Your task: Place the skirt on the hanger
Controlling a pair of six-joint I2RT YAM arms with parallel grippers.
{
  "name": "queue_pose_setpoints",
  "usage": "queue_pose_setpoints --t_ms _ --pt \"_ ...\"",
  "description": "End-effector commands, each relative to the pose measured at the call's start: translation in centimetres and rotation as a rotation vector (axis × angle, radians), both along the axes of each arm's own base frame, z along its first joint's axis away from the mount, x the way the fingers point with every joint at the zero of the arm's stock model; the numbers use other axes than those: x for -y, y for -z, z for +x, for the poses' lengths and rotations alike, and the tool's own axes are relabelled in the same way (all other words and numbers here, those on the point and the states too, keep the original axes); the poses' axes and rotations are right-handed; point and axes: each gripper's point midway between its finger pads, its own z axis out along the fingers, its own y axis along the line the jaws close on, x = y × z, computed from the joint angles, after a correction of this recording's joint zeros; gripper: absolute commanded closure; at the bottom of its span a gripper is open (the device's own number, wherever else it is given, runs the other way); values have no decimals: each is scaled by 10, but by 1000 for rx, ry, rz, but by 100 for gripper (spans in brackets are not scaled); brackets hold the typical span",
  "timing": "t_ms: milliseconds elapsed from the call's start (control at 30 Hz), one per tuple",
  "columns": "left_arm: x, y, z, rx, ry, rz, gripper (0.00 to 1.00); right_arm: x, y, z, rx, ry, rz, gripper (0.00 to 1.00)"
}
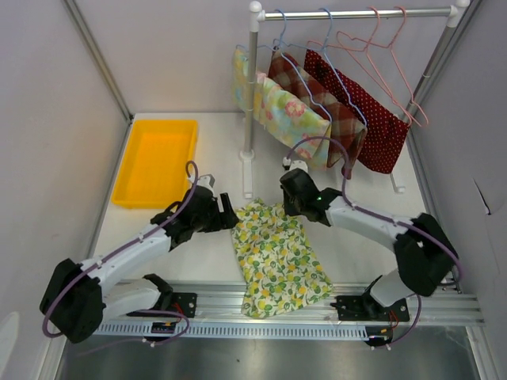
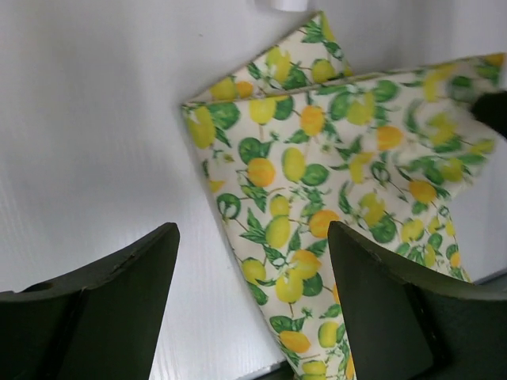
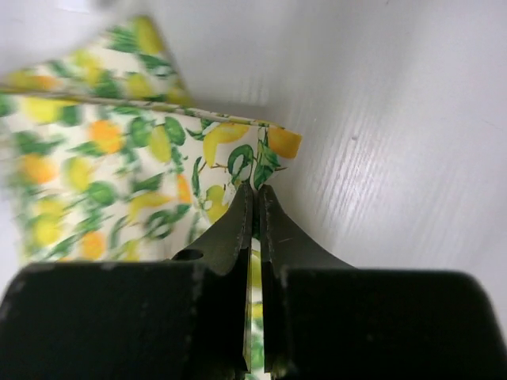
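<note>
My right gripper is pinching the waistband's other corner, so my left gripper should go down and outward onto the waistband's free corner (image 1: 239,213) (image 2: 194,112), which is below and outward of it.
The lemon-print skirt (image 1: 277,253) lies flat on the white table between both arms. It also shows in the left wrist view (image 2: 333,182) and the right wrist view (image 3: 119,158). My right gripper (image 1: 291,207) is shut on the skirt's top right corner (image 3: 257,170), the fabric pinched between the fingers. My left gripper (image 1: 231,219) is open at the skirt's top left corner, one finger (image 2: 380,301) over the fabric and the other (image 2: 103,309) over bare table. Wire hangers (image 1: 372,55), pink and blue, hang on the rack's rail, and only one, a pink one, is empty.
A clothes rack (image 1: 252,95) stands behind the skirt, with three other garments (image 1: 333,111) hanging on it. A yellow tray (image 1: 154,162) lies at the back left. The rail (image 1: 317,305) that carries the arm bases runs along the near edge.
</note>
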Motion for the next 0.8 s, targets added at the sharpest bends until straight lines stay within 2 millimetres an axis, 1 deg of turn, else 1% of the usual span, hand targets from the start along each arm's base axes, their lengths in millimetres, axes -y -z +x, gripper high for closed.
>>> queue_pose_setpoints --t_ms 0,33,67,100,133,167,200,233,267,300,333,367,400,467,500,533,567,600,633,733,767 --pt "17 -29 36 98 24 -60 18 9 -70 -4 119 12 63 100" --pt "18 -30 41 90 26 -72 18 15 -77 -8 123 13 50 100" --pt "22 -29 44 82 37 -83 18 18 -99 -9 163 13 77 100" --pt "33 -29 49 73 74 -116 18 22 -108 -11 176 12 82 100" --pt "37 -32 55 72 79 -133 18 28 -112 -17 170 7 66 100" --pt "43 -38 61 80 94 -147 18 32 -127 -20 193 7 87 100" --pt "49 -29 65 60 112 -144 18 34 -129 -24 192 0 89 100" --pt "57 -28 65 45 159 -151 18 38 -129 -29 181 -7 82 100" --pt "67 -48 80 77 176 -163 18 38 -131 -33 176 -17 92 100" --pt "66 -24 80 7 190 -110 19 40 -133 -38 174 -27 100 100" --pt "69 -22 85 2 195 -104 18 39 -132 -43 167 -41 106 100" --pt "76 -32 97 27 197 -114 18 37 -132 -48 159 -57 115 100" --pt "75 -16 102 -15 191 -90 18 39 -133 -52 163 -63 123 100" --pt "85 -23 114 -10 209 -117 18 36 -134 -61 158 -83 128 100" --pt "89 -10 115 -43 218 -119 18 38 -136 -66 164 -86 132 100" --pt "97 -14 118 -53 248 -142 18 39 -137 -69 163 -90 133 100" --pt "101 -9 117 -72 272 -147 19 39 -138 -72 161 -94 138 100" --pt "108 -15 123 -70 288 -158 20 41 -137 -75 156 -92 134 100" --pt "107 0 119 -110 283 -129 20 43 -140 -76 159 -88 136 100" --pt "110 8 116 -120 290 -102 20 48 -141 -81 157 -80 133 100" --pt "109 15 114 -130 289 -79 20 50 -141 -82 154 -78 135 100"
